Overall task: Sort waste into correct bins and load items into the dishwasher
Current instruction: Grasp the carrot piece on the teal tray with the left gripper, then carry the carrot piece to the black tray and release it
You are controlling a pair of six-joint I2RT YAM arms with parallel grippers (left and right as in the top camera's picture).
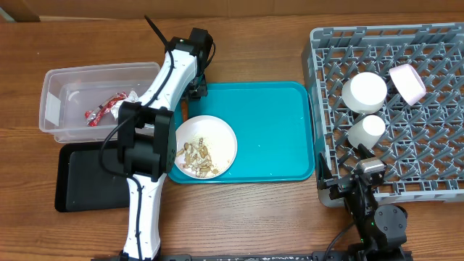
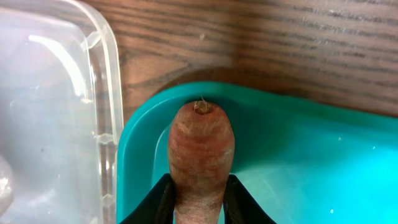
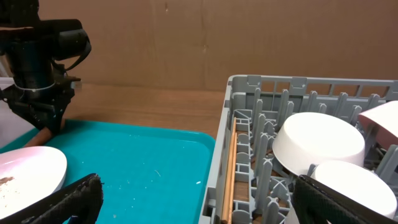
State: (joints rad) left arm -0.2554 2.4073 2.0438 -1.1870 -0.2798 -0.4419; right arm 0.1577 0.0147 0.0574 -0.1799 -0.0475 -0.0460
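I need to lift the orange food piece with my left gripper next and carry it back past the clear tub and down over the empty black tray (image 1: 94, 177), because the tub has wrappers in it.
My left gripper (image 2: 199, 208) is shut on the small orange food piece (image 2: 200, 149), holding it over the far left corner of the teal tray (image 1: 268, 116), beside the clear tub (image 1: 54, 109). The right wrist view also shows this gripper (image 3: 42, 121). The red foil wrapper (image 1: 107, 107) lies in the tub. The white plate (image 1: 221, 141) on the teal tray holds beige food scraps (image 1: 197, 156). The black tray (image 1: 87, 181) lies in front of the tub. My right gripper (image 3: 205, 205) is open and empty by the grey dish rack's (image 1: 435, 167) near left corner.
The rack holds a white bowl (image 1: 365, 90), a white cup (image 1: 366, 129) and a pale tilted dish (image 1: 407, 81). Wooden chopsticks (image 3: 231, 168) lie along the rack's left edge. The left arm (image 1: 156, 138) crosses over the tub's right end and the black tray.
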